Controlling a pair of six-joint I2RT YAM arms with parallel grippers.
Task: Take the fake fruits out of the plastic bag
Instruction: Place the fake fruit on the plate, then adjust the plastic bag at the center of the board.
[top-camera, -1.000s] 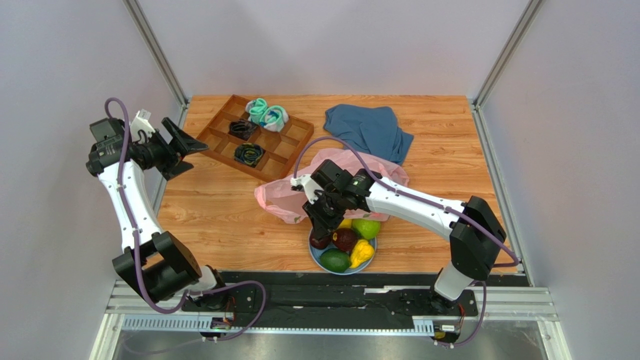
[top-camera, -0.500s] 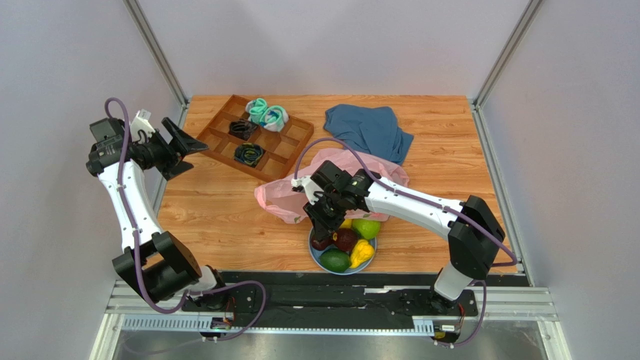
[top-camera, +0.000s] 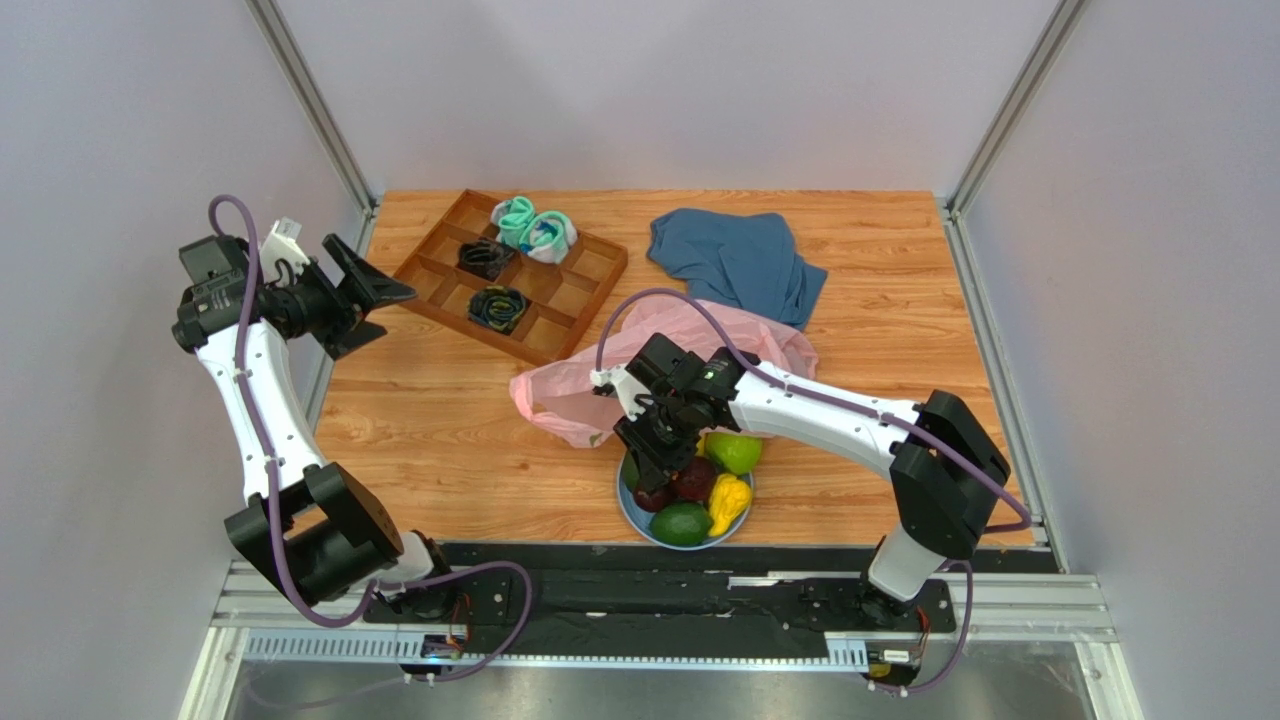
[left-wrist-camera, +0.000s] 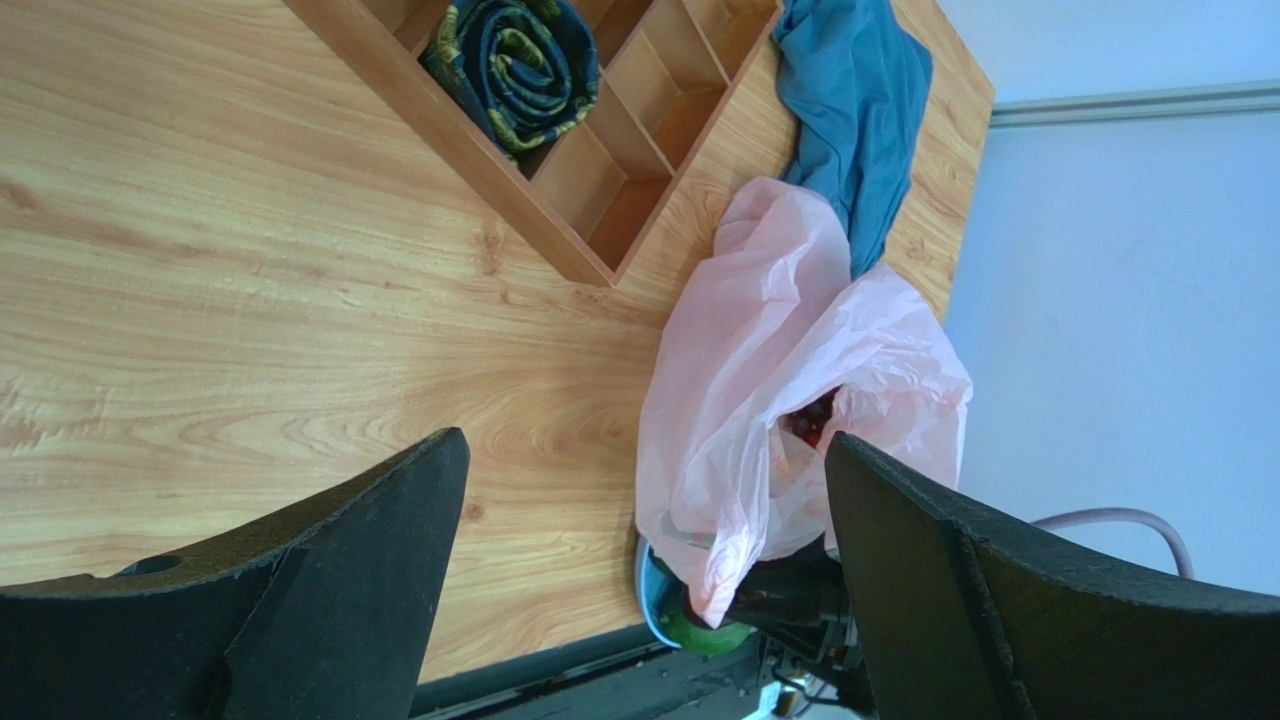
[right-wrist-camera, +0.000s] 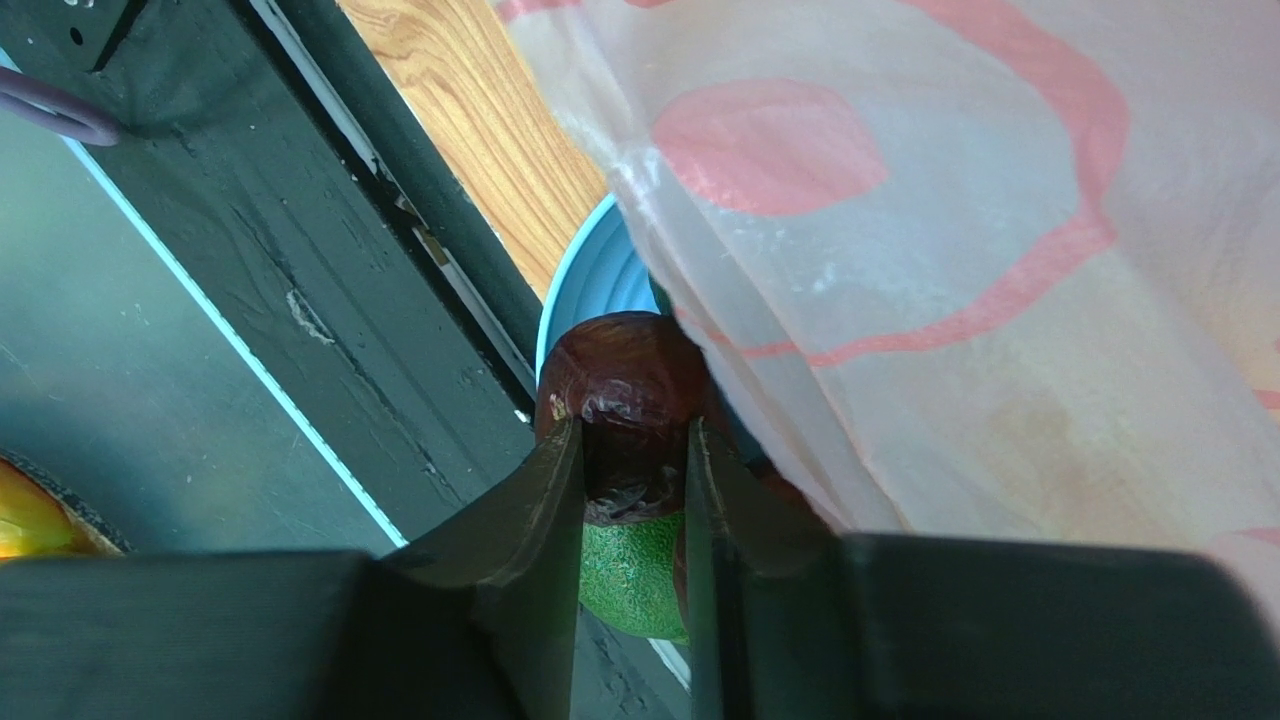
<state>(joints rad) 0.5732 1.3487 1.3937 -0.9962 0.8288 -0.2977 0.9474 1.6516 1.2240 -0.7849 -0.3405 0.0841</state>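
Note:
My left gripper will go down across the table onto the bag's rim nearest the compartment tray (left-wrist-camera: 754, 420) next, as dark red fruit still shows inside the bag.
The pink plastic bag (top-camera: 559, 393) lies crumpled mid-table, just behind a blue plate (top-camera: 643, 525). On the plate rest fake fruits: a dark green avocado (top-camera: 681, 524), a yellow pear (top-camera: 729, 500), a lime-green apple (top-camera: 735, 452) and a dark red fruit (top-camera: 693, 479). My right gripper (top-camera: 657, 459) hangs low over the plate's left side. In the right wrist view it (right-wrist-camera: 631, 435) is shut on a dark red fruit (right-wrist-camera: 624, 393), with the avocado (right-wrist-camera: 631, 578) below and the bag (right-wrist-camera: 962, 225) alongside. My left gripper (top-camera: 373, 311) is raised at the far left, open and empty (left-wrist-camera: 643, 444).
A wooden compartment tray (top-camera: 583, 288) at the back left holds teal rolled socks (top-camera: 534, 228) and dark rolled socks (top-camera: 496, 308). A dark blue cloth (top-camera: 736, 258) lies behind the bag. The table's black front rail (top-camera: 676, 563) runs just in front of the plate.
My right gripper has shifted slightly right and toward the near edge over the plate, still holding the dark red fruit. The left arm has not moved.

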